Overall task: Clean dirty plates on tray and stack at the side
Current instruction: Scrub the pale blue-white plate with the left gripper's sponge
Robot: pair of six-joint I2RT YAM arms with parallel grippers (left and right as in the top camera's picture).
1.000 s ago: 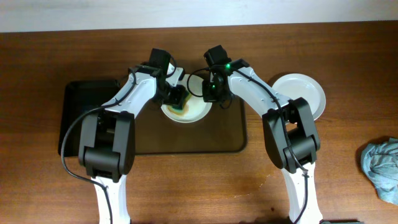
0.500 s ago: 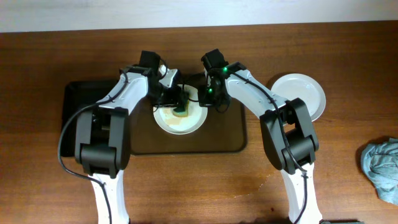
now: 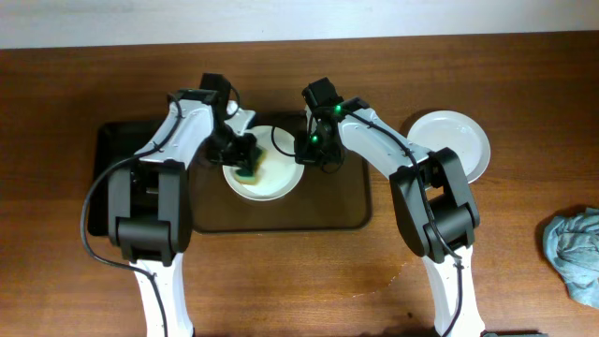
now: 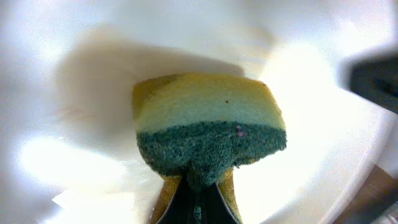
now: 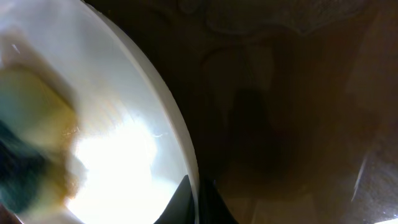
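I need to lift my right gripper, carry the rim of the plate on the tray to the right in the overhead view, lower it and release it, because the second white plate (image 3: 455, 140) lies beside the tray.
A white plate (image 3: 271, 180) lies on the dark-brown tray (image 3: 346, 201). My left gripper (image 3: 245, 170) is shut on a yellow-and-green sponge (image 4: 208, 127) and presses it on the plate's left inner face (image 4: 311, 93). My right gripper (image 3: 305, 157) is shut on the plate's right rim (image 5: 180, 146), one finger inside and one outside. The sponge shows blurred at the left of the right wrist view (image 5: 31, 124), with brown smears beside it. A second white plate (image 3: 457, 142) lies on the table to the right of the tray. A third plate is not in view.
A narrower black tray (image 3: 117, 159) sits against the left side of the brown tray. A crumpled blue-grey cloth (image 3: 573, 248) lies at the table's right edge. The wooden table (image 3: 309, 281) extends in front of the tray.
The plate and sponge have shifted left and slightly toward the front on the tray. Both grippers moved with them, keeping their holds.
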